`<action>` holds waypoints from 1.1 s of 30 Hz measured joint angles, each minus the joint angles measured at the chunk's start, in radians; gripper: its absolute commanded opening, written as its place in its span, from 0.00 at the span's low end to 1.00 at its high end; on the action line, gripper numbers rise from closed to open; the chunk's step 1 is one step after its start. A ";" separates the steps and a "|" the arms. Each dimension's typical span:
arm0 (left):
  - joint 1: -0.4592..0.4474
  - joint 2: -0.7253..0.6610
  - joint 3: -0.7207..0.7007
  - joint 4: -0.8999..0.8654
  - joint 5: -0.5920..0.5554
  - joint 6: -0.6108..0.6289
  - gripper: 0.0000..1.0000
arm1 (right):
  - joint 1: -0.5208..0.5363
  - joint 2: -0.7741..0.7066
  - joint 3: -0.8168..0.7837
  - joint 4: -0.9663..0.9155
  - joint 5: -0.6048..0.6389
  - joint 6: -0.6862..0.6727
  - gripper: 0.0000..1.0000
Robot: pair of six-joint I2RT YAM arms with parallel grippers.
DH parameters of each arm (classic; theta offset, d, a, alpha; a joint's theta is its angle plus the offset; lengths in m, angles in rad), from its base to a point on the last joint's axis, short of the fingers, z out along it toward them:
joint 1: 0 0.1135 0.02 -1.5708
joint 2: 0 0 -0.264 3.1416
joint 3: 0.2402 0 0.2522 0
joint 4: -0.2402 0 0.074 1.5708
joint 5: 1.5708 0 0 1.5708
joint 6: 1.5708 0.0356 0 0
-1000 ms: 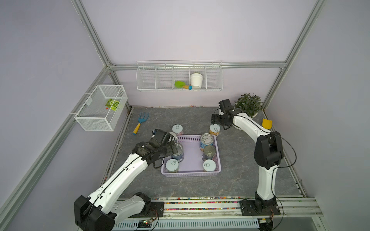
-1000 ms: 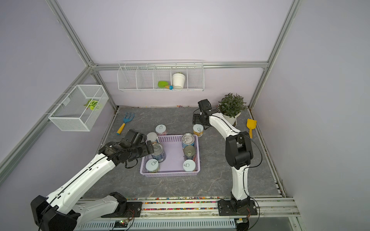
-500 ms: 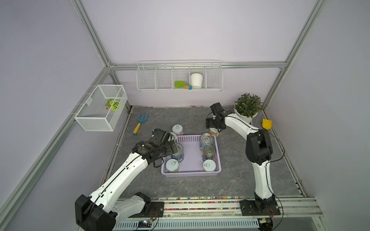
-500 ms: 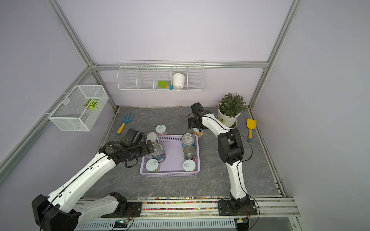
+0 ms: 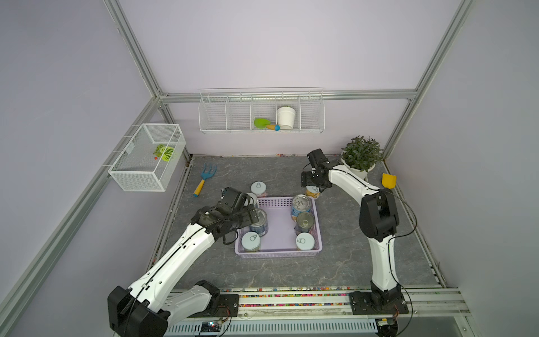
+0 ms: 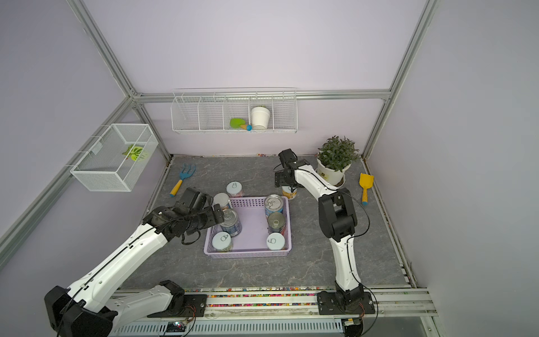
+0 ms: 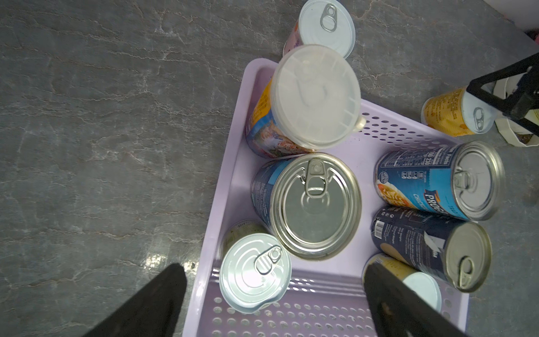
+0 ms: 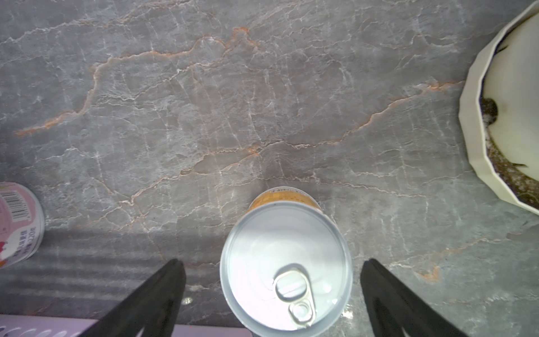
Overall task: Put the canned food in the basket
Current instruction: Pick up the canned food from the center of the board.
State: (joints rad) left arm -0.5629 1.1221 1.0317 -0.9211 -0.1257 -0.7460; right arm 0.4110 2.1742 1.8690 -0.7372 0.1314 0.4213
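Note:
The pale lid of the orange-labelled can (image 5: 313, 191) (image 8: 285, 262) sits between my open fingers with gaps, so next I will move my right gripper down past it and close.
The lavender basket (image 5: 277, 254) (image 6: 248, 254) (image 7: 233, 163) holds several upright cans in both top views. Two more stand on the floor behind it: a pale-lidded can (image 5: 258, 188) (image 7: 326, 26) and an orange-labelled can (image 5: 313, 191) (image 6: 289, 192) (image 8: 285, 262). My right gripper (image 5: 314, 186) (image 8: 272, 262) hangs open over the orange can, a finger on each side with gaps. My left gripper (image 5: 252, 214) (image 7: 274, 271) is open above the basket's left side, over a pale-lidded can (image 7: 255, 271) and touching nothing.
A potted plant (image 5: 361, 154) stands at the back right, close behind my right arm, with a yellow shovel (image 5: 388, 180) beside it. A blue rake (image 5: 205, 178) lies at the back left. Wire baskets (image 5: 261, 112) hang on the walls.
My right gripper has come down over the orange can, its jaws spreading slightly. The left arm has hardly moved.

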 measured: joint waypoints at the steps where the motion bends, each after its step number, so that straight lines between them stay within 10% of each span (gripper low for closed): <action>1: 0.000 0.000 0.000 0.001 0.000 0.000 1.00 | 0.000 0.000 0.000 -0.005 0.002 0.000 0.98; 15: 0.005 -0.019 0.000 0.000 0.000 0.001 1.00 | 0.000 0.072 0.042 -0.056 -0.002 0.001 0.96; 22: 0.006 -0.019 0.000 0.000 0.002 0.004 1.00 | -0.010 0.087 0.055 -0.074 -0.011 0.010 0.64; 33: 0.043 -0.010 0.052 -0.026 0.042 0.027 1.00 | -0.019 0.077 0.054 -0.106 0.000 0.005 0.58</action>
State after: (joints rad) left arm -0.5201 1.1118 1.0836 -0.9474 -0.0837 -0.7185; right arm 0.3923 2.2517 1.9232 -0.8429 0.1318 0.4267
